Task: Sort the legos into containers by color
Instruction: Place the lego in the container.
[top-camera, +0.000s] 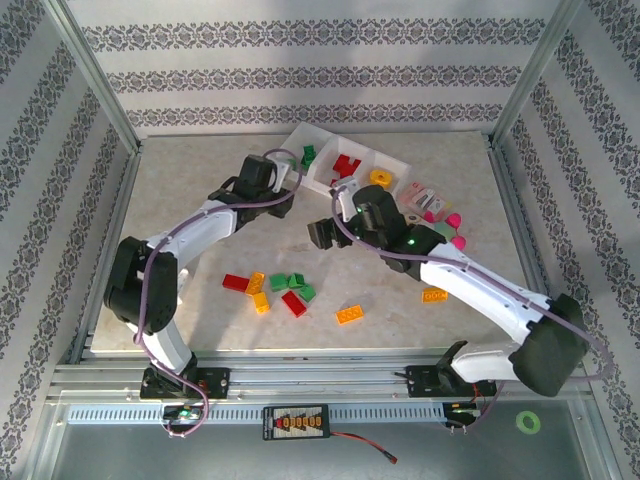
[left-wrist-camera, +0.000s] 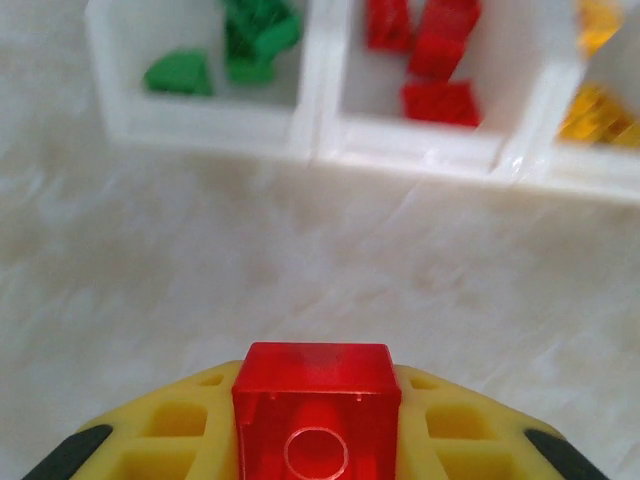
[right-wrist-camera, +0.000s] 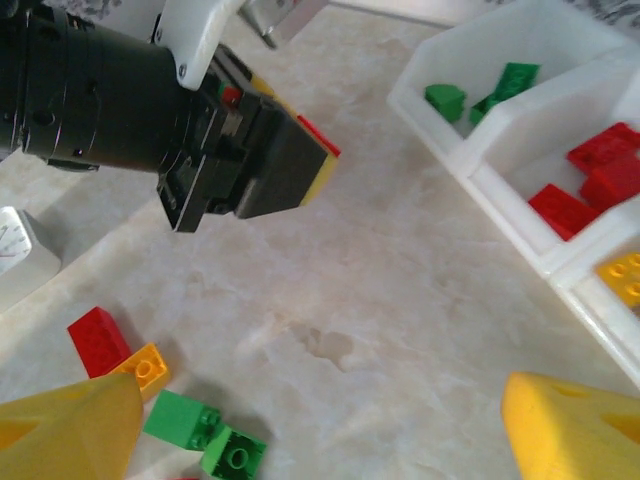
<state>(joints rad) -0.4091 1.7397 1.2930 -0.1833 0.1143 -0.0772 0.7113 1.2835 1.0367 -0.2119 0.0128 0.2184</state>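
Note:
The middle section of the containers, with the red legos, is outward of the left gripper, so next the left gripper needs to carry the matching red lego outward over that section and let go of it.
My left gripper (left-wrist-camera: 316, 440) is shut on a red lego (left-wrist-camera: 316, 400), which sits between its yellow fingers (left-wrist-camera: 170, 430). It hovers just short of the white three-compartment containers (left-wrist-camera: 320, 140), which hold green legos (left-wrist-camera: 250, 40), red legos (left-wrist-camera: 435, 60) and yellow legos (left-wrist-camera: 595, 100). From above, the left gripper (top-camera: 290, 198) is near the tray (top-camera: 318, 176). The right gripper (top-camera: 322, 236) hangs open over bare table, with nothing between its jaws (right-wrist-camera: 320, 430). The right wrist view shows the left gripper (right-wrist-camera: 300, 165) with the red lego (right-wrist-camera: 318, 135). Loose legos (top-camera: 280, 290) lie in the middle of the table.
Single orange legos lie at the front centre (top-camera: 350, 314) and under the right arm (top-camera: 434, 294). Pink pieces (top-camera: 432, 205) sit to the right of the tray. A small white box (right-wrist-camera: 20, 255) stands at the left of the right wrist view. Patterned walls close in the table.

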